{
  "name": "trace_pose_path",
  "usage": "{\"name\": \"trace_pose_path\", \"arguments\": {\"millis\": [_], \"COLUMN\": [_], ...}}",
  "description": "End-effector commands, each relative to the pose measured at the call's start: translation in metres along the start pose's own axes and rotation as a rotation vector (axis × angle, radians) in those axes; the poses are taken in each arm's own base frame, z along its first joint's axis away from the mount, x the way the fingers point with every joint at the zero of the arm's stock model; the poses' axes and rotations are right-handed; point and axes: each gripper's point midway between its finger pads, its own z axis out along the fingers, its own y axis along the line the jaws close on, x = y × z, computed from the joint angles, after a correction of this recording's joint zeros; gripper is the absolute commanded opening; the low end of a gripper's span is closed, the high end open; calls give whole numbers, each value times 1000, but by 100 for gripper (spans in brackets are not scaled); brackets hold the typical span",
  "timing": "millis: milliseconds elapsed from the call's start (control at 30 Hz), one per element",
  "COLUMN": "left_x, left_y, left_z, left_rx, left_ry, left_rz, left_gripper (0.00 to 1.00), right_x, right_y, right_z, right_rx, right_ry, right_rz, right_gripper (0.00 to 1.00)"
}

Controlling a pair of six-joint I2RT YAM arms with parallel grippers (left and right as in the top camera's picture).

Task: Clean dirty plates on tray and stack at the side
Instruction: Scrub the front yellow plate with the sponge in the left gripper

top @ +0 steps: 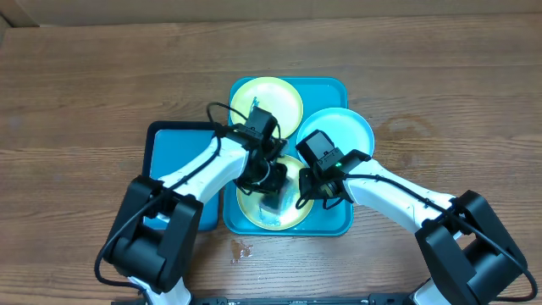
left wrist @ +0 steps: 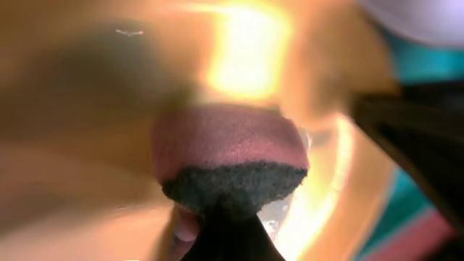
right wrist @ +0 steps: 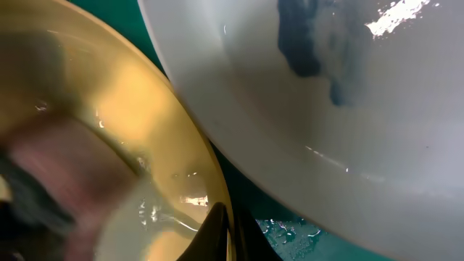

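Observation:
The sponge in my left gripper lifts off the front yellow-green plate next, for release over the smaller dark-rimmed blue tray, whose visible bottom is empty.
The teal tray [top: 334, 222] holds three plates. A yellow-green plate [top: 269, 99] lies at the back and a pale blue-white plate [top: 343, 129] at the right; its dark blue smear [right wrist: 319, 43] shows in the right wrist view. The front yellow-green plate [top: 254, 212] lies under both grippers. My left gripper [top: 271, 188] is shut on a pink sponge with a dark scouring face [left wrist: 232, 163], pressed on this plate [left wrist: 87, 109]. My right gripper [top: 305, 193] is shut on the plate's right rim [right wrist: 217, 217], one finger on each side; the plate looks wet.
A smaller dark-rimmed blue tray [top: 169, 148] lies left of the teal tray, partly under my left arm. A few water drops [top: 241, 248] lie on the wooden table in front of the trays. Water drops [right wrist: 290, 232] sit on the teal tray floor.

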Motion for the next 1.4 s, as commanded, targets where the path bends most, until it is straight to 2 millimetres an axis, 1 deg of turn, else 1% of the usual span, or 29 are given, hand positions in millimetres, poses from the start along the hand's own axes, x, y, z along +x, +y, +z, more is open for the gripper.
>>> {"name": "trace_pose_path", "arguments": {"millis": [0, 67, 100, 133, 167, 267, 367, 433, 500, 567, 733, 767, 833, 900, 967, 1033, 1133, 1200, 1267, 1367], "left_x": [18, 23, 26, 29, 31, 40, 42, 43, 43, 37, 18, 12, 1, -11, -23, -30, -32, -29, -23, -15], "left_y": [-25, -22, -18, -9, 1, 50, 92, 114, 127, 133, 127, 124, 112, 89, 54, 23, -10, -28, -38, -39], "left_z": [10, 10, 11, 11, 11, 4, -15, -33, -48, -60, -67, -65, -53, -34, -16, -6, 3, 8, 13, 16], "left_rx": [147, 131, 110, 64, 5, -291, -566, -726, -839, -906, -892, -864, -756, -570, -340, -156, 44, 159, 235, 273], "left_ry": [72, 90, 100, 111, 120, 124, 81, 41, 11, -14, -70, -85, -97, -91, -90, -90, -71, -41, -7, 37], "left_rz": [75, 64, 55, 29, -2, -140, -241, -291, -307, -294, -291, -293, -271, -199, -115, -60, -29, 1, 22, -6], "left_gripper": [4, 4, 4, 4, 4, 4, 4, 4, 4, 4, 4, 4, 4, 4, 4, 4, 4, 4, 4, 4], "right_x": [-1, -1, 0, 0, 0, 0, 0, 0, -1, -1, -1, -1, -1, -1, 0, 0, 0, -1, -1, 0], "right_y": [-14, -14, -14, -14, -14, -15, -16, -16, -16, -16, -16, -16, -16, -16, -16, -16, -16, -16, -17, -17], "right_z": [3, 3, 3, 3, 3, 3, 3, 3, 3, 3, 3, 3, 3, 3, 3, 3, 3, 3, 3, 3], "right_rx": [69, 69, 70, 70, 70, 74, 77, 77, 77, 77, 77, 77, 77, 77, 77, 78, 78, 79, 82, 86], "right_ry": [-12, -11, -11, -11, -10, -11, -12, -12, -12, -12, -12, -12, -12, -12, -12, -12, -12, -13, -14, -13], "right_rz": [7, 7, 7, 7, 7, 7, 7, 7, 7, 7, 7, 7, 7, 7, 7, 7, 7, 7, 7, 7], "right_gripper": [5, 4, 4, 4, 4, 4, 4, 4, 4, 4, 4, 4, 4, 4, 4, 4, 4, 4, 4, 4]}}
